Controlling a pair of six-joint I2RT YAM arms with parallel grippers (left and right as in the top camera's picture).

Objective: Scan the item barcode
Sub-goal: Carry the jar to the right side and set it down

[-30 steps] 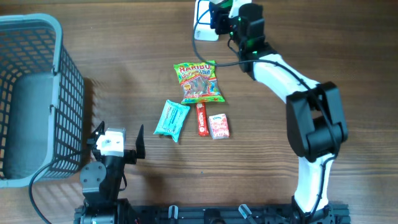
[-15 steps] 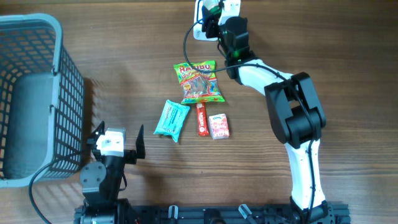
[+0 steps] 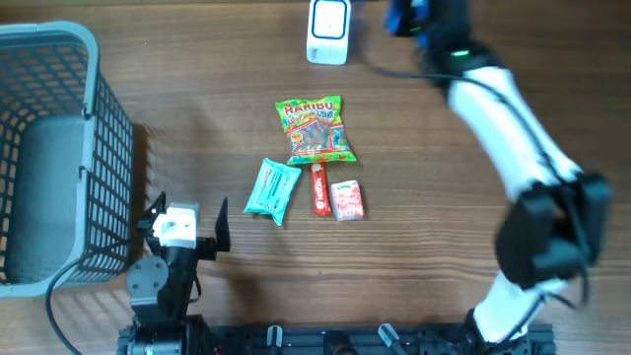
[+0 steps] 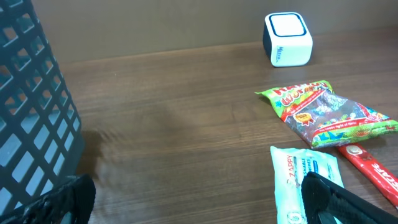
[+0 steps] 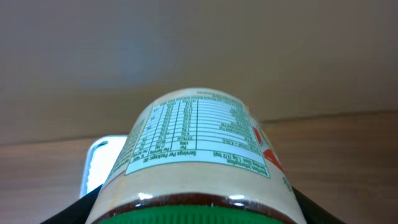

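Note:
The wood to the right (image 3: pixel 537 87) in the overhead view is bare, so my right gripper should next swing there from the scanner, back and down, tilting the jar upright.
In the right wrist view, a jar (image 5: pixel 199 155) with a green lid and a nutrition label fills the frame. My right gripper (image 5: pixel 199 213) is shut on it near the lid, with a dark finger on each side. The white scanner box (image 5: pixel 94 167) shows just behind the jar on its left. In the overhead view the right gripper (image 3: pixel 414 18) is motion-blurred at the table's far edge, right of the scanner (image 3: pixel 327 30). My left gripper (image 3: pixel 183 229) rests open and empty at the near left, fingers (image 4: pixel 326 198) spread wide.
A Haribo bag (image 3: pixel 315 128), a teal wipes packet (image 3: pixel 271 189), a red bar (image 3: pixel 319 189) and a small pink box (image 3: pixel 347 199) lie mid-table. A grey-blue plastic basket (image 3: pixel 108 108) stands at the left edge.
The right arm has swung to the right, carrying its gripper from over the scanner to a spot right of it. The left arm has not moved.

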